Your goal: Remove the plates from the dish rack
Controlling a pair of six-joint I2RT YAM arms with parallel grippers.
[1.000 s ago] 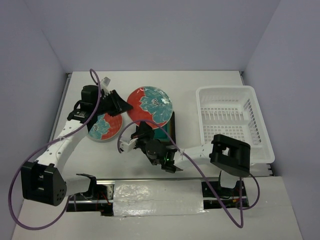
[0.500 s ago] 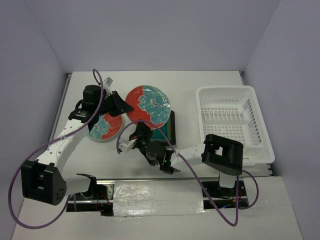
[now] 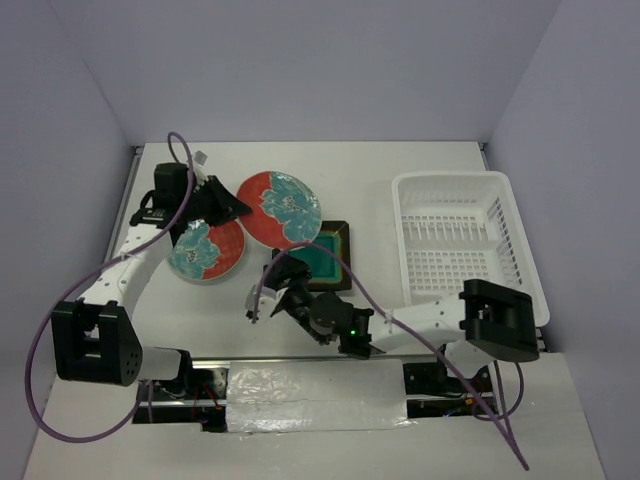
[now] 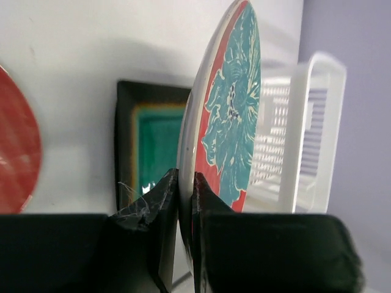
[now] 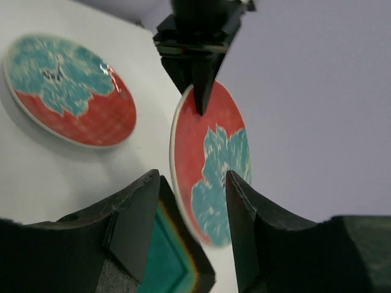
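Next, the left gripper carries its red plate down, back and left in the top view onto the flat floral plate and releases, since their patterns match.
My left gripper [image 3: 232, 207] is shut on the rim of a round red plate [image 3: 278, 208] with a teal flower, holding it tilted above the table. In the left wrist view the plate [image 4: 226, 104] stands edge-on between the jaws [image 4: 185, 183]. A second round floral plate [image 3: 207, 250] lies flat at the left. A square teal plate [image 3: 322, 262] with a black rim lies in the middle. My right gripper [image 3: 281, 290] stands open just in front of the square plate, holding nothing. The white dish rack [image 3: 465, 245] sits at the right with only its pegs showing inside.
In the right wrist view the open gripper [image 5: 193, 180] frames the held plate [image 5: 211, 165], with the square plate's corner [image 5: 165, 256] just below and the flat plate [image 5: 67, 101] beyond. Purple cables loop over both arms. Walls close in at the back and sides.
My right gripper has opened and drawn back toward the near edge. The left gripper has carried the round plate a little to the left, off the square plate.
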